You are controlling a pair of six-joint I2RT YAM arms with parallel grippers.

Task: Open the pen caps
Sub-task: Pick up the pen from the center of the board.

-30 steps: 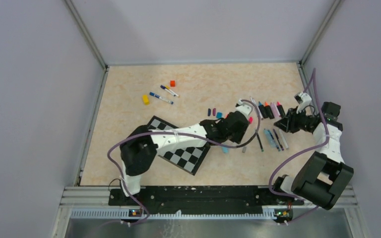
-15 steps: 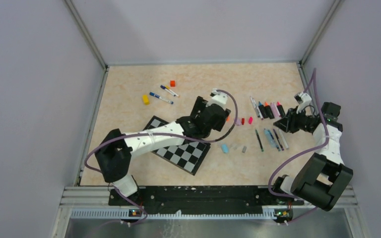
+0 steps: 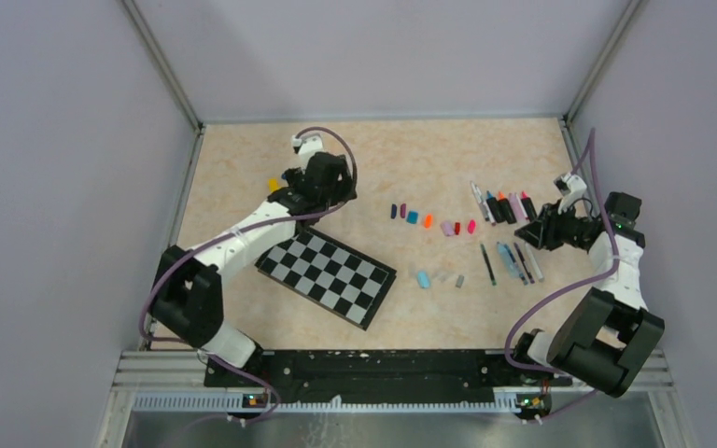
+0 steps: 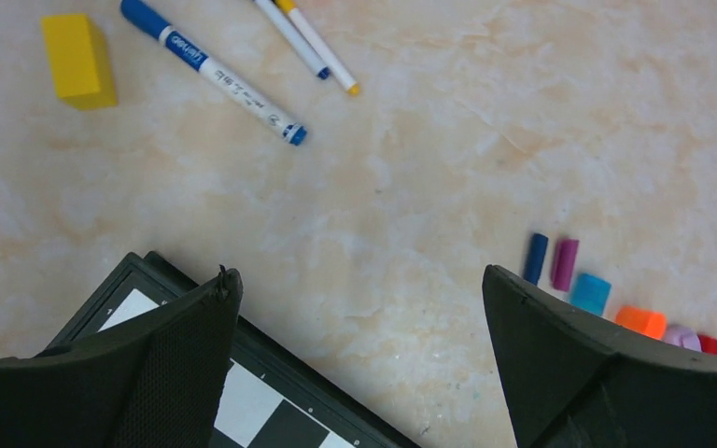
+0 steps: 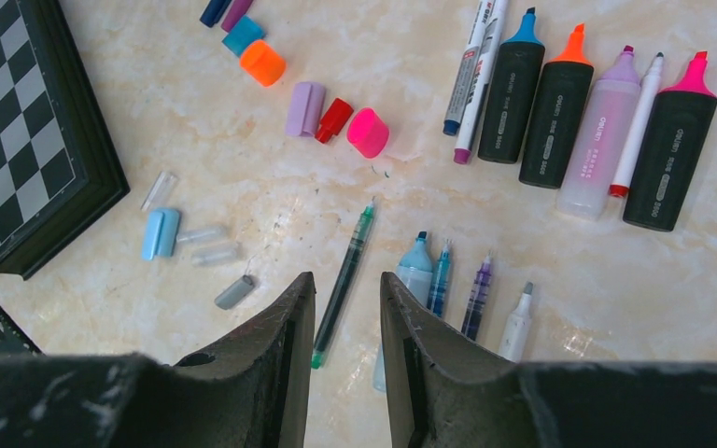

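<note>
The left gripper swings outward toward the yellow block next and lowers onto the marker's white body (image 4: 245, 92) to close, since the blue cap is still on.
Several loose pen caps lie in a row mid-table: dark blue (image 5: 213, 11), purple (image 5: 236, 13), teal (image 5: 243, 35), orange (image 5: 262, 63), lilac (image 5: 304, 108), red (image 5: 333, 119) and pink (image 5: 368, 132). Nearer me lie a light-blue cap (image 5: 161, 232) and a grey cap (image 5: 234, 292). My left gripper (image 4: 359, 275) hangs wide open over bare table, between the chessboard corner and a blue-capped marker (image 4: 210, 70); nothing is in it. My right gripper (image 5: 347, 278) stands narrowly open above a thin green pen (image 5: 343, 280), holding nothing.
A chessboard (image 3: 327, 275) lies at the near left of centre. A yellow block (image 4: 77, 61) and two thin markers (image 4: 308, 42) sit at the far left. Uncapped highlighters (image 5: 549, 112) and thin pens (image 5: 476, 299) lie at the right, near the enclosure wall.
My left arm has swung from beside the cap row to the far left, over the markers, and its jaws have opened wide. The right arm has not moved.
</note>
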